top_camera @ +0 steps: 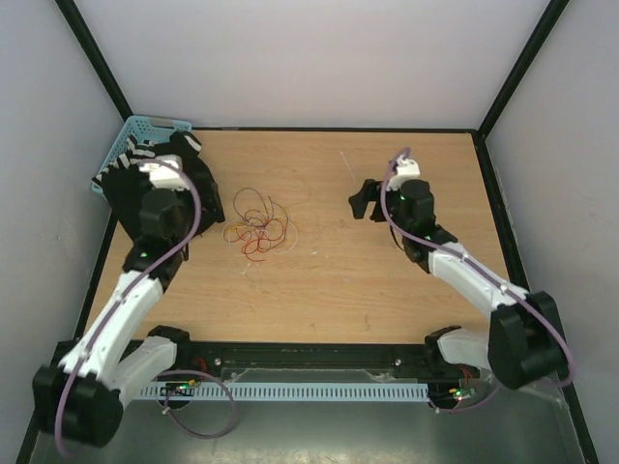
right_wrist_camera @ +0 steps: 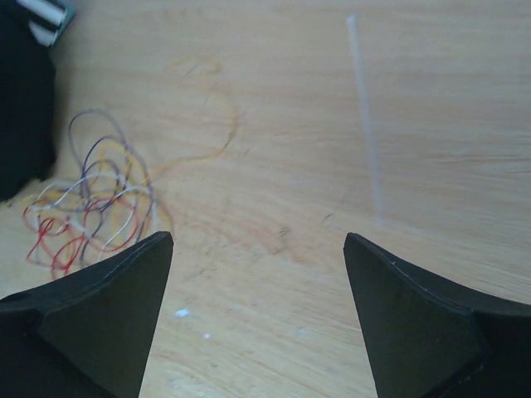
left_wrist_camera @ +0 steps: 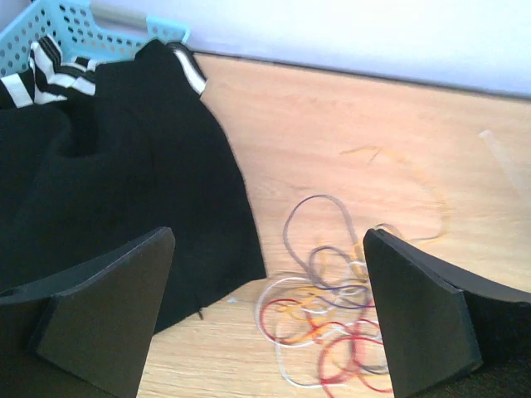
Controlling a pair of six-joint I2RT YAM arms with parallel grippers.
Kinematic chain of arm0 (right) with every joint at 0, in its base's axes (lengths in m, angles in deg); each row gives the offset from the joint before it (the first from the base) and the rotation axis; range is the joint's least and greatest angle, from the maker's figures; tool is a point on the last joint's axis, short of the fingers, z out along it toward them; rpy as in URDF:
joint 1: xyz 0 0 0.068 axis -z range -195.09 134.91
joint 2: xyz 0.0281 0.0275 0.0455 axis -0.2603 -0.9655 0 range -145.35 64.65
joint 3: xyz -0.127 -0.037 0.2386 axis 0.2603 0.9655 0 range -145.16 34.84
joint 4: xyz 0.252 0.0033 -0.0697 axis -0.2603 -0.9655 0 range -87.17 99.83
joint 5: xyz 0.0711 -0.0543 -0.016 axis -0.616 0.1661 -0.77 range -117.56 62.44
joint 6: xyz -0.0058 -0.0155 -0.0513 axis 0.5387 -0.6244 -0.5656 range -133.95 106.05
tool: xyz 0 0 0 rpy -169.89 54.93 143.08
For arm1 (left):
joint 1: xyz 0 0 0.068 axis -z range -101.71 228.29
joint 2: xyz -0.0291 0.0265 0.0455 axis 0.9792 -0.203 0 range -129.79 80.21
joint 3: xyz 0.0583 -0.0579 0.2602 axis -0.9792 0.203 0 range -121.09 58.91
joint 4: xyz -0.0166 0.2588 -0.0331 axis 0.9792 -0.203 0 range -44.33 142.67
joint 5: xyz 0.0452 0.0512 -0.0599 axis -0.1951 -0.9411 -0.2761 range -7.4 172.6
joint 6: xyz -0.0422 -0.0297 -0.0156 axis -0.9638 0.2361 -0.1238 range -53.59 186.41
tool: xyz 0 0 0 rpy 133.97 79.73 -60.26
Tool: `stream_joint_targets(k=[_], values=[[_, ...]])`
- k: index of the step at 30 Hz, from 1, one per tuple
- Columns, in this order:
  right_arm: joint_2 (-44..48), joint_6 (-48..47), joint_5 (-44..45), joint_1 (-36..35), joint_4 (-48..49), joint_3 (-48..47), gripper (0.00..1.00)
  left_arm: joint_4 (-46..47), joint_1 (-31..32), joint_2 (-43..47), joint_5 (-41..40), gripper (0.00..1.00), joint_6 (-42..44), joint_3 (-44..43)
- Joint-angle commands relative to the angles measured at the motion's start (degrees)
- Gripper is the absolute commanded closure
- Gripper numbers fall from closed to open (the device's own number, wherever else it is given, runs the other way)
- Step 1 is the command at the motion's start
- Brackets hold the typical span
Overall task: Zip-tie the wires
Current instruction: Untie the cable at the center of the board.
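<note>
My right gripper needs to go to its left in the wrist view next. It should then come down onto the orange-yellow wire curving clear of the tangle, which is to the left of my gripper and farther outward.
The wires (top_camera: 256, 229) are a loose tangle of thin red, purple, orange-yellow and white strands lying on the wooden table left of centre. In the left wrist view the wires (left_wrist_camera: 332, 315) lie between my fingers, close to the right finger. My left gripper (top_camera: 203, 193) (left_wrist_camera: 267, 274) is open and empty, above the black fabric left of the tangle. My right gripper (top_camera: 364, 201) (right_wrist_camera: 257, 245) is open and empty over bare wood, well right of the wires (right_wrist_camera: 91, 203). A pale thin zip tie (top_camera: 343, 160) (right_wrist_camera: 365, 116) lies flat behind my right gripper.
A blue mesh basket (top_camera: 131, 145) (left_wrist_camera: 58, 25) stands at the back left corner. A black fabric with white stripes (left_wrist_camera: 124, 166) spills from it, reaching next to the wires. Black frame posts and white walls border the table.
</note>
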Motion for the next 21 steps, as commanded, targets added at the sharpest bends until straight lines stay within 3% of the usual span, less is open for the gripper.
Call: stream_joint_targets(k=[1, 6, 10, 15, 21], values=[[-8.22, 3.77, -1.88, -4.21, -8.81, -9.76, 0.06, -31.25, -0.01, 9.18, 2.95, 0.01, -10.68, -6.56], [-27.93, -3.12, -0.99, -6.29, -15.06, -30.19, 0.07, -42.48, 0.02, 19.32, 14.57, 0.01, -13.76, -7.72], [-42.67, -6.61, -1.91, -6.37, -21.84, -46.47, 0.15, -43.88, -0.03, 25.89, 21.16, 0.01, -19.42, -6.00], [-53.45, -7.07, -3.39, -6.73, -23.45, -57.41, 0.18, -44.27, -0.07, 27.13, 23.39, 0.01, -19.96, -6.55], [-61.50, -8.65, -4.27, -8.83, -23.86, -64.11, 0.20, -44.28, -0.07, 25.49, 25.23, 0.01, -20.40, -7.08]])
